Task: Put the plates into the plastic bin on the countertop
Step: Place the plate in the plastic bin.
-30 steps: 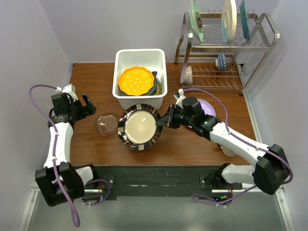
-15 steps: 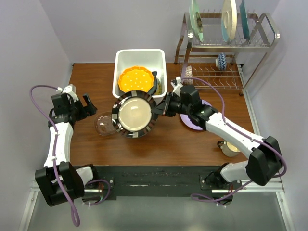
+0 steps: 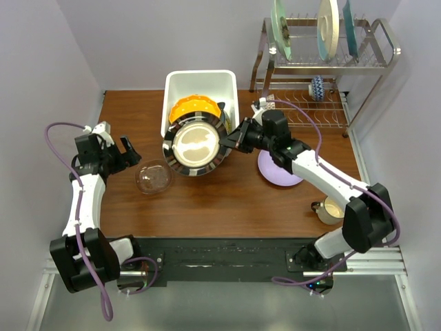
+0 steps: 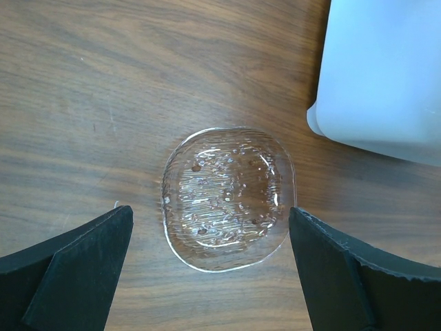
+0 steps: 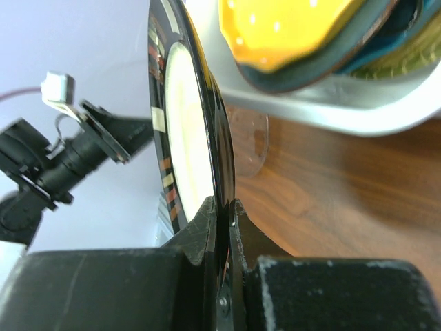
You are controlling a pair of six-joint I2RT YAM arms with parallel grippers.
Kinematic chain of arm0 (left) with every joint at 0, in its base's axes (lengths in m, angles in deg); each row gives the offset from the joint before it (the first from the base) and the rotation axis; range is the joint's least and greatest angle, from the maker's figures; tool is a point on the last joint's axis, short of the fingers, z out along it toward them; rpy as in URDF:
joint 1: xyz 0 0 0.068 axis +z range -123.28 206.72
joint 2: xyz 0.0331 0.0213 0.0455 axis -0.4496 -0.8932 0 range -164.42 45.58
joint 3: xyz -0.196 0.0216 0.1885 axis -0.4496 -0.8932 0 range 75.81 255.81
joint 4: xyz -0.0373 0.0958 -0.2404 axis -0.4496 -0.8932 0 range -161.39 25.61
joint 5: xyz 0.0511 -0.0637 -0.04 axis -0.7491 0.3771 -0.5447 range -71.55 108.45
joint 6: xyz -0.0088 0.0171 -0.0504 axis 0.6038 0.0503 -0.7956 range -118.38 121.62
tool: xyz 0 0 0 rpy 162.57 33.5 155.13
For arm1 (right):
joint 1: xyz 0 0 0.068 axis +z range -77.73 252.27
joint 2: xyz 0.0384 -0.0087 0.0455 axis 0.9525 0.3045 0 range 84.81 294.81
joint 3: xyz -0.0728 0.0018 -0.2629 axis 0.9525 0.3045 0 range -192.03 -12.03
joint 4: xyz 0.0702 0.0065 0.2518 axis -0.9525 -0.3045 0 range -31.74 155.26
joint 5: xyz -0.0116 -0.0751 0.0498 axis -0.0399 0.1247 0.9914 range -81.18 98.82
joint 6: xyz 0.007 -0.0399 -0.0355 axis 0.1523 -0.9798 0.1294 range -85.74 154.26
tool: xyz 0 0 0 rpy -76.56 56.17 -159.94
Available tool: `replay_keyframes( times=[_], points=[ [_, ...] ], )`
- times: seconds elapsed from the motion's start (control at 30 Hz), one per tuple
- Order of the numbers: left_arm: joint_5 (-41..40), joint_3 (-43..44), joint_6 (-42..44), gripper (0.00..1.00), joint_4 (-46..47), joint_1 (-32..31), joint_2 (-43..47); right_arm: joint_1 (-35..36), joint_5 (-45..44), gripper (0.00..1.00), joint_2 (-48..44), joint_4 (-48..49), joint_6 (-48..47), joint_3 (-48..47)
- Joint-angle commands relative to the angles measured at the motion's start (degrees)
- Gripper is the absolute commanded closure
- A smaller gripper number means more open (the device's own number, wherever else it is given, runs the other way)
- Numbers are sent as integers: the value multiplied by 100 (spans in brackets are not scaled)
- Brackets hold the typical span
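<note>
My right gripper moves outward, then down next, to clear the bin's near rim and release the plate onto the orange dotted plate (image 3: 193,107) (image 5: 282,31), which lies outward of it.
My right gripper (image 3: 233,140) is shut on the rim of the black-rimmed striped plate (image 3: 196,143) and holds it in the air over the near edge of the white plastic bin (image 3: 200,83). In the right wrist view the plate (image 5: 186,131) stands edge-on between my fingers (image 5: 200,231). The orange dotted plate (image 3: 193,107) lies in the bin on darker plates. My left gripper (image 3: 126,154) is open, and the clear glass plate (image 4: 227,196) lies on the countertop (image 3: 227,200) between and beyond its fingers. A lilac plate (image 3: 279,169) lies under the right arm.
A metal wire rack (image 3: 324,69) at the back right holds three large upright plates and small bowls. A small cream mug (image 3: 331,209) stands at the right front. Pale grey walls close in both sides. A black rail (image 3: 220,252) runs along the near edge.
My right gripper has lifted the striped plate off the countertop and carried it back and left to the bin's near edge. The left arm has barely moved.
</note>
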Motion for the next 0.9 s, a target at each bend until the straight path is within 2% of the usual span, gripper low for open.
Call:
replay_keyframes(
  times=[0.0, 0.27, 0.5, 0.87],
  points=[
    [136, -18, 53, 0, 219, 22, -38, -125, 443, 100, -75, 1405, 451, -619],
    [118, -9, 71, 0, 192, -14, -108, -345, 373, 100, 390, 2003, 750, -795],
    [92, -9, 79, 0, 184, -31, -152, -459, 355, 100, 979, 2012, 803, -1462],
    [48, -27, 71, 0, 166, -75, -144, -696, 109, 100, 1620, 2099, 1005, -1981]
  ],
)
